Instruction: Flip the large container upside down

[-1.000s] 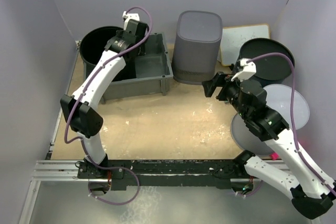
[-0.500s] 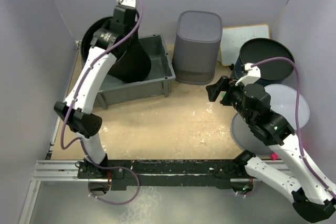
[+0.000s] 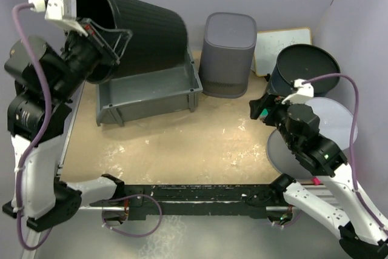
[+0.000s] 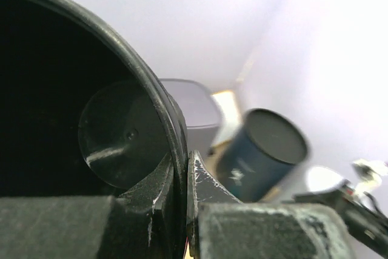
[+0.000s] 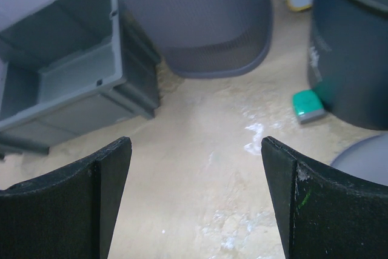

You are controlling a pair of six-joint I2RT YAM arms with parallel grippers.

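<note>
The bucket comes back and down onto the open sandy table in my left gripper next, since the grey bin fills the spot beneath the bucket.
The large container, a black round bucket, hangs tilted on its side above the grey bin, with its mouth facing up and to the left. My left gripper is shut on its rim, one finger inside and one outside. In the left wrist view the rim runs between the pinched fingers, and the bucket's dark inside and round bottom fill the left half. My right gripper stands open low over the sandy table, holding nothing. In the right wrist view, bare table shows between the spread fingers of this gripper.
A grey rectangular bin sits under the bucket. A grey ribbed basket stands at the back centre, a dark blue round tub at the right and a white board behind. Two pale discs lie at the right. A green block is by the tub.
My left gripper shut on the bucket's rim, then lifted the bucket from the back left corner and tipped it onto its side. The right arm drifted slightly right.
</note>
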